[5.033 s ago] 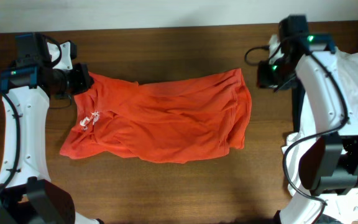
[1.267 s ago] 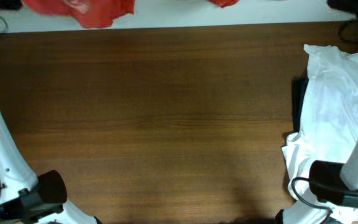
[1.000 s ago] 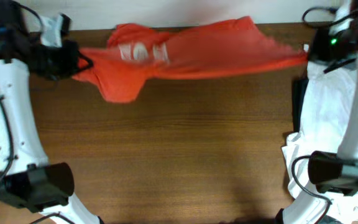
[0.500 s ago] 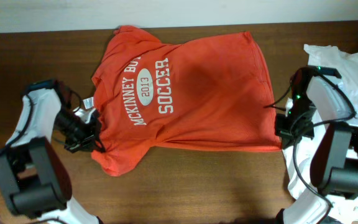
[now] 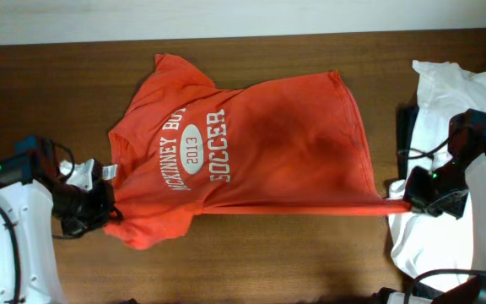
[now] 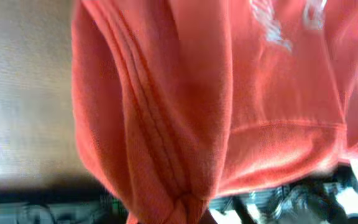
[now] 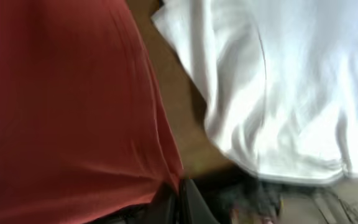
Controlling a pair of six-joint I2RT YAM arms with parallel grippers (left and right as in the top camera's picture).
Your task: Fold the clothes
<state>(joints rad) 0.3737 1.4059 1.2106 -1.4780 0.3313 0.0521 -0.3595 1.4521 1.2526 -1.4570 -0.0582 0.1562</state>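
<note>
My left gripper should next carry the T-shirt's corner outward to the cloth (image 5: 137, 147) beside the McKinney print, lower it and let it go, since the T-shirt's near edge is taut.
The orange-red T-shirt (image 5: 251, 156) lies spread on the table with its white "McKinney Boyd 2013 Soccer" print facing up. Its near edge is pulled taut between the two grippers. My left gripper (image 5: 99, 207) is shut on the shirt's front left corner; the bunched cloth (image 6: 185, 124) fills the left wrist view. My right gripper (image 5: 405, 201) is shut on the shirt's front right hem (image 7: 73, 106). White T-shirts (image 5: 458, 110) lie heaped at the right edge, beside the right gripper, and also show in the right wrist view (image 7: 278, 81).
The brown wooden table (image 5: 251, 262) shows bare wood in front of the shirt and at the far left. The white wall edge runs along the back. The right arm's base stands among the white clothes.
Both grippers swung the shirt up off the table, flipped it print side up, laid it down and have now drawn its near edge toward the front, stretched tight.
</note>
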